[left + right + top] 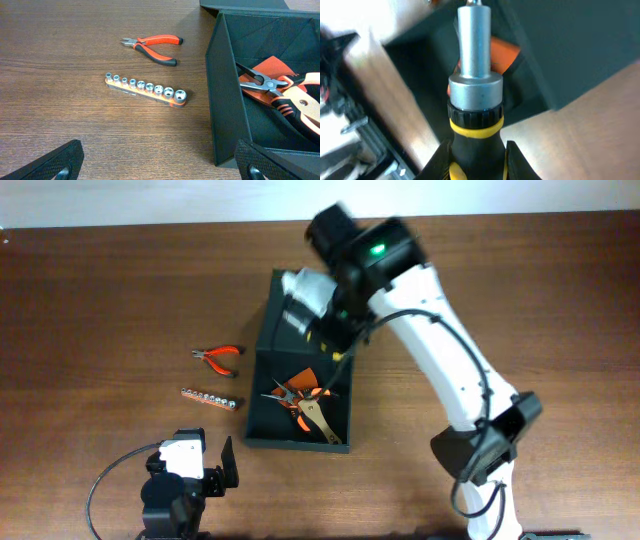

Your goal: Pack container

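Observation:
The screwdriver hangs high above the box's far end, so the robot's right gripper will next lower the screwdriver inside and back over the orange-handled pliers [292, 392].
The container [262, 395] is a dark green-black box, open, with its lid [268, 315] laid back; its wall shows in the left wrist view [220, 95]. Inside lie orange-handled pliers [292, 392] and a tan-handled tool [318, 425]. My right gripper [475, 160] is shut on a black-and-yellow screwdriver [474, 100] with a silver shaft, held over the box's far end [335, 330]. Red-handled cutters [218, 357] and a socket rail [211, 398] lie on the table left of the box. My left gripper [157, 167] is open and empty near the front edge.
The wooden table [100, 310] stretches left and right of the box. The right arm's base [480, 460] stands at the front right. A black cable [110, 480] loops beside the left arm.

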Robot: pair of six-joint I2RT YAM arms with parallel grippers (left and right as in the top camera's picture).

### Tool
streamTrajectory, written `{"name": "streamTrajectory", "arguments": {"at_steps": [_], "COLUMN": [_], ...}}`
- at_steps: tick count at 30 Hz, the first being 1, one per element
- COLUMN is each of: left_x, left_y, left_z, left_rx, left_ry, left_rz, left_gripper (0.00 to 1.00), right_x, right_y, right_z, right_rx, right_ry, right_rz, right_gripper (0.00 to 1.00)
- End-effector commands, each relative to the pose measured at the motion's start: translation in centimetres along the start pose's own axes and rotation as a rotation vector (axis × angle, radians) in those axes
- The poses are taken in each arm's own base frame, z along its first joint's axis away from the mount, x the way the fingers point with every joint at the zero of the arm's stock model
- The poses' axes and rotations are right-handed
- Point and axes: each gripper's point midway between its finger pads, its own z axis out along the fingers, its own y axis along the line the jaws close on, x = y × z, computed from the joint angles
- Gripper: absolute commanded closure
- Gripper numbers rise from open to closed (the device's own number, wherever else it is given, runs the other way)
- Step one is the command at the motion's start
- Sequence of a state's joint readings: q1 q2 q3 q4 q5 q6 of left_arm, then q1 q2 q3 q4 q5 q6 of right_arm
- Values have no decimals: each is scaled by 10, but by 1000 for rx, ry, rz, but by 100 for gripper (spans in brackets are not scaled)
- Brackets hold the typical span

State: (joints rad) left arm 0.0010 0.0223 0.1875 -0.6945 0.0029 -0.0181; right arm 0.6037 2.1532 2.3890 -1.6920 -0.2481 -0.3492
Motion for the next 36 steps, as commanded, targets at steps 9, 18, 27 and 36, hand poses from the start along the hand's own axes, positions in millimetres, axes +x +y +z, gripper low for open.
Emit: {"name": "streamTrajectory", "arguments": {"at_steps": [9, 18, 27, 36], "left_x": [0, 0, 0, 0], "left_y": [2, 2, 2, 2], "left_z": [0, 0, 0, 0], "left_rx": [-11, -11, -11, -11], "left_ry": [-5, -5, -5, -5], "left_rz": [17, 17, 17, 17], "left_gripper": [1, 1, 1, 1], "right_x": [39, 52, 51, 46], "right_y": [2, 3, 0, 1], "right_z": [93, 146, 160, 149], "right_rx": [-57, -105, -100, -93], "right_ry": [206, 210, 188, 167], "right_rz": [4, 9, 0, -5], "right_gripper": [88, 87, 70, 6]}}
